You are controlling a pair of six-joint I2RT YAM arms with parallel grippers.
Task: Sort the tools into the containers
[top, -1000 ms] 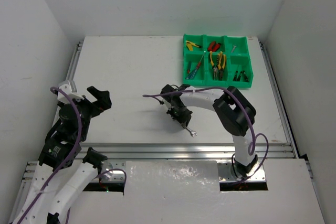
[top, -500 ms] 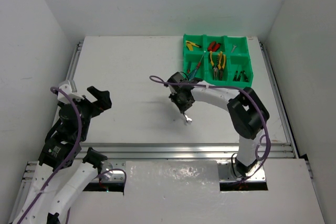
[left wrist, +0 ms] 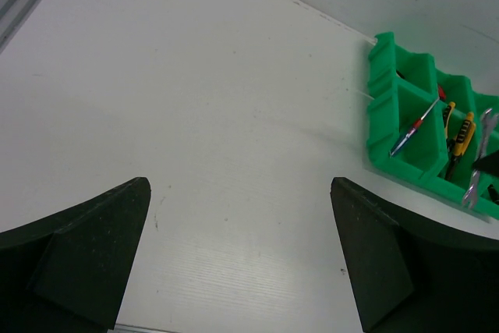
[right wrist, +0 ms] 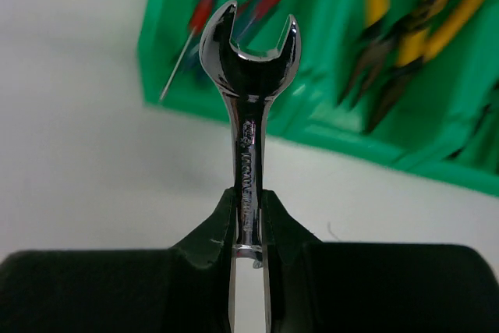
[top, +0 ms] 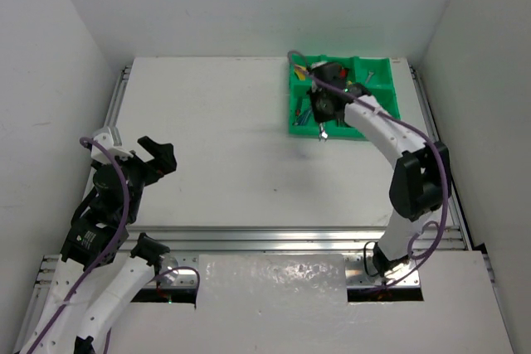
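My right gripper should move next. It should go outward and to the right in the top view, over another wrench in the tray's far corner section [top: 376, 71], and release.
My right gripper [right wrist: 249, 193] is shut on a silver wrench [right wrist: 248, 83], held in the air at the near left edge of the green tray [top: 386, 126]; the gripper [top: 322, 109] and the wrench [top: 323, 132] show in the top view, the wrench [left wrist: 477, 163] in the left wrist view. The tray [right wrist: 327, 122] holds red-handled screwdrivers [right wrist: 204, 7] in its near left compartment and yellow-handled pliers [right wrist: 425, 17] in the near middle one. My left gripper [left wrist: 242, 263] is open and empty over bare table at the left, also shown in the top view [top: 158, 155].
White walls close in the table on three sides. A metal rail [top: 290, 238] runs along the near edge. The tray [left wrist: 390, 126] sits at the far right of the table. A purple cable [top: 398, 126] runs along the right arm.
My right gripper has lifted the wrench off the table's middle and carried it far and right to the tray's near left edge. The left arm has not moved.
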